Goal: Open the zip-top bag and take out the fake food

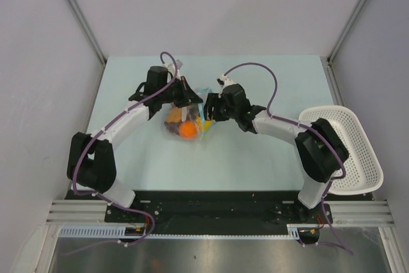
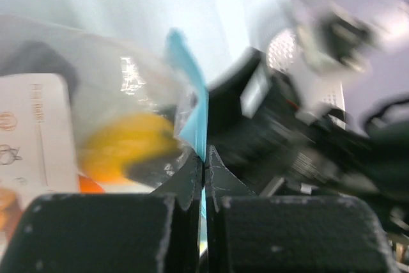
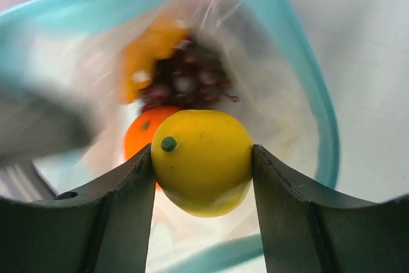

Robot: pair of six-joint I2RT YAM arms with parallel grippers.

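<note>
The white basket is open. My right gripper will next carry the yellow fruit (image 3: 201, 161) out to the right in the top view and down into the basket, then let go of it.
The clear zip-top bag (image 1: 185, 116) lies at the table's middle, its teal zip strip (image 3: 300, 62) spread open. My left gripper (image 1: 187, 96) is shut on the teal strip (image 2: 192, 110) at the bag's far edge. My right gripper (image 1: 208, 119) sits in the bag's mouth, shut on a yellow toy fruit (image 3: 201, 161). Inside the bag I see an orange ball (image 3: 137, 135), a dark purple-brown cluster (image 3: 185, 81) and another yellow-orange piece (image 3: 150, 52). The orange ball (image 1: 187, 130) also shows from above.
A white perforated basket (image 1: 348, 148) stands at the table's right edge beside the right arm. A white label card (image 2: 29, 129) shows through the bag. Grey walls enclose the pale table (image 1: 255, 164) on three sides.
</note>
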